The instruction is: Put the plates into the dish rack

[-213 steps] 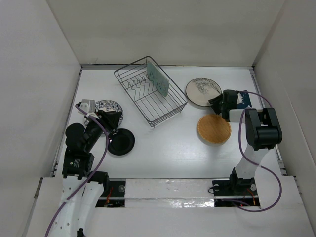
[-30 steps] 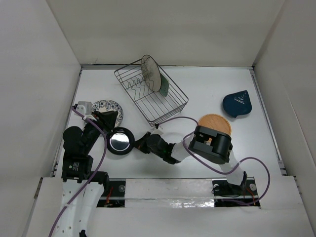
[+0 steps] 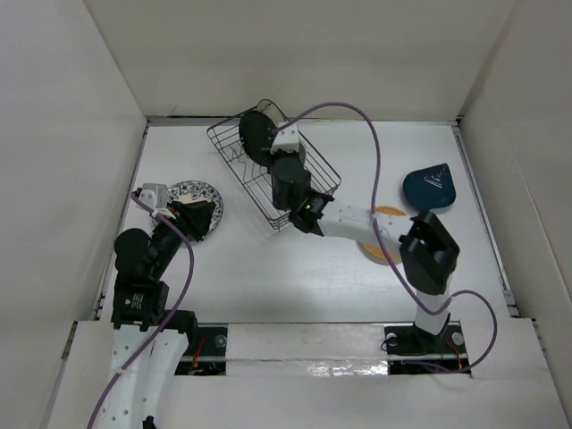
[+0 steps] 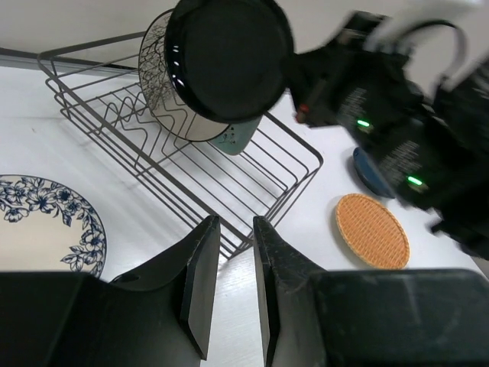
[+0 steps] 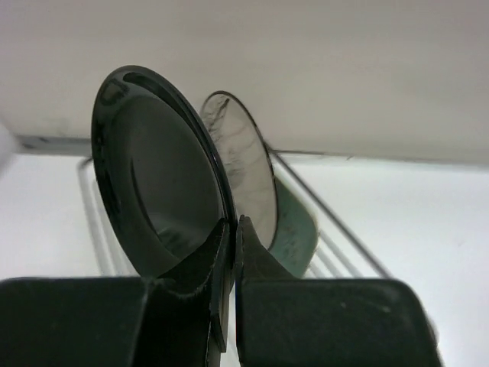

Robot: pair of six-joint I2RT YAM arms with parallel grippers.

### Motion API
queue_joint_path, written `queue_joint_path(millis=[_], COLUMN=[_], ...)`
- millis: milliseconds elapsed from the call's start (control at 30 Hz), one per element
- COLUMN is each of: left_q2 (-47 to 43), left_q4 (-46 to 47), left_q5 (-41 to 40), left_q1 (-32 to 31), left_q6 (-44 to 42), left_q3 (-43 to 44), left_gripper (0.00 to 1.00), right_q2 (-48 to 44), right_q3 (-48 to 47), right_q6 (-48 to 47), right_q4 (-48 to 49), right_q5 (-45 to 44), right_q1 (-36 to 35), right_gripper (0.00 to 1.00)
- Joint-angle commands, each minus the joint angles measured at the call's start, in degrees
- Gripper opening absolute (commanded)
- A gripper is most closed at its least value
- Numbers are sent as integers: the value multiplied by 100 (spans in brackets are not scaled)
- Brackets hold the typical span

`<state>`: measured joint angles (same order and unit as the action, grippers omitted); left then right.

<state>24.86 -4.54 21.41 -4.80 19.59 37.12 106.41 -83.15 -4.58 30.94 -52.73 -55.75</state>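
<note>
My right gripper needs to turn next and lower the black plate (image 3: 254, 134) on edge into the rack slot beside the cream plate, because that slot is below my right gripper.
My right gripper (image 5: 233, 225) is shut on the rim of the black round plate (image 5: 160, 191) and holds it upright over the far end of the dish rack (image 3: 299, 192). It stands just in front of the cream plate (image 5: 246, 164) and the pale green plate (image 5: 296, 229), both on edge in the rack. In the top view the black plate (image 3: 254, 134) is at the rack's far-left corner. My left gripper (image 3: 198, 216) is open and empty beside the blue-and-white plate (image 3: 189, 191). The tan-orange plate (image 4: 372, 229) and the dark blue plate (image 3: 429, 186) lie on the table at the right.
The right arm (image 3: 357, 223) stretches across the rack's near corner and over part of the tan-orange plate. White walls close in the table on three sides. The rack (image 4: 191, 164) sits skewed at the back centre.
The right gripper has lifted the black plate off the table near the left arm and carried it up over the rack's far end. The left arm has not moved.
</note>
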Motion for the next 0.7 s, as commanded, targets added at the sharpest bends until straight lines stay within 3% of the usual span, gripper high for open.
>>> queue_joint_path(millis=[0, 233, 400, 667], left_q2=[-34, 36, 89, 142], left_q4=[208, 137, 120, 146], left_q5=[118, 74, 100, 83], left_q1=[-91, -206, -206, -206], left_q6=[-52, -87, -96, -79], left_q3=[146, 190, 190, 190], left_gripper=[22, 22, 22, 22], right_q2=[686, 1900, 2331, 2569], right_q3=[-1154, -2607, -2671, -2627], right_q6=[-2186, -3241, -3743, -3427], right_q4=[290, 228, 465, 360], right_q5=[-422, -124, 26, 175], right_q1=[283, 687, 741, 741], right_gripper=[0, 0, 0, 0])
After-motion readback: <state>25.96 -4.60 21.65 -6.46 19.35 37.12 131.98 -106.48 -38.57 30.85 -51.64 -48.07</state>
